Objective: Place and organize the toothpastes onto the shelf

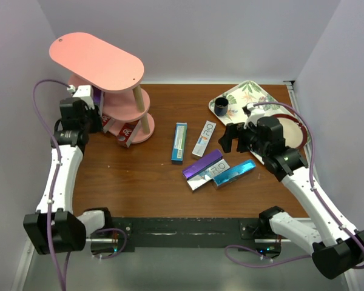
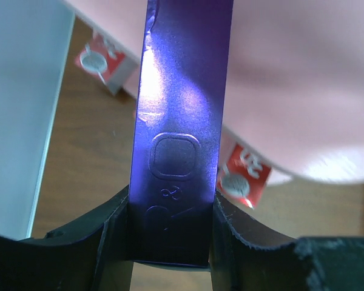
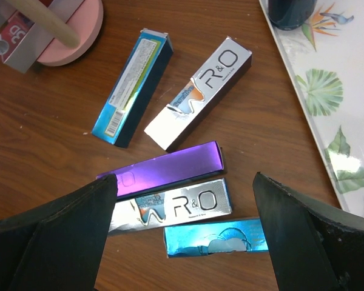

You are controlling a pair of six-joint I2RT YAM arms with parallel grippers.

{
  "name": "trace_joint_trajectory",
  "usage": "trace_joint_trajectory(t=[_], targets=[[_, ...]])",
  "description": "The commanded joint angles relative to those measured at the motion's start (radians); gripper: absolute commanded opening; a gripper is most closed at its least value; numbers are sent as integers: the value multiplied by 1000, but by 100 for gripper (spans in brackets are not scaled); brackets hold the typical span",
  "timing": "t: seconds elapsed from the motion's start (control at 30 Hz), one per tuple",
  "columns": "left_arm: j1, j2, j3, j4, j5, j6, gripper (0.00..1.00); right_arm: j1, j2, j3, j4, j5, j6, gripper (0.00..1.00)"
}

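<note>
I will move my left gripper outward and toward the wall next, over the wall-side end of the shelf's middle level, because that end is to its left in the top view.
The pink three-tier shelf [image 1: 97, 60] stands at the far left. My left gripper [image 1: 92, 104] is shut on a glossy purple toothpaste carton [image 2: 179, 139], held at the shelf's left side by the pink board [image 2: 303, 91]. Red cartons [image 1: 126, 131] lie on the bottom tier, also showing in the left wrist view [image 2: 246, 177]. My right gripper [image 1: 231, 140] is open and empty above a cluster of purple [image 3: 164, 173], silver [image 3: 173, 209] and blue [image 3: 218, 237] cartons. A teal carton [image 3: 133, 85] and a second silver carton [image 3: 200, 91] lie farther back.
A leaf-patterned tray [image 1: 246, 91] sits at the back right with a dark cup [image 1: 221, 107] on it. A round dark-rimmed plate [image 1: 297, 130] lies behind my right arm. Pale walls close in the left, back and right sides.
</note>
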Motion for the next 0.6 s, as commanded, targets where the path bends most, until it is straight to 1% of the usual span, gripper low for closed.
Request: trace_joint_trajectory(t=[0.0, 0.03, 0.07, 0.1, 0.2, 0.3, 0.33, 0.47, 0.57], targets=[[139, 29, 6, 368, 267, 21, 24, -4, -21, -2, 54, -63, 4, 99], [179, 70, 21, 373, 292, 18, 25, -4, -24, -3, 57, -65, 6, 99], [190, 88, 36, 379, 323, 29, 25, -4, -29, -6, 61, -68, 7, 99], [196, 105, 61, 391, 325, 44, 26, -4, -37, -9, 64, -71, 7, 99], [197, 162, 111, 405, 348, 153, 27, -4, -53, -14, 62, -86, 13, 98], [204, 242, 197, 346, 371, 221, 28, -6, -69, -12, 62, -102, 15, 99], [204, 256, 205, 347, 372, 245, 28, -6, -72, -8, 54, -99, 13, 98], [208, 308, 239, 359, 307, 333, 29, -6, -78, -8, 53, -103, 13, 98], [210, 355, 283, 359, 322, 374, 31, -4, -70, -9, 54, -105, 13, 99]])
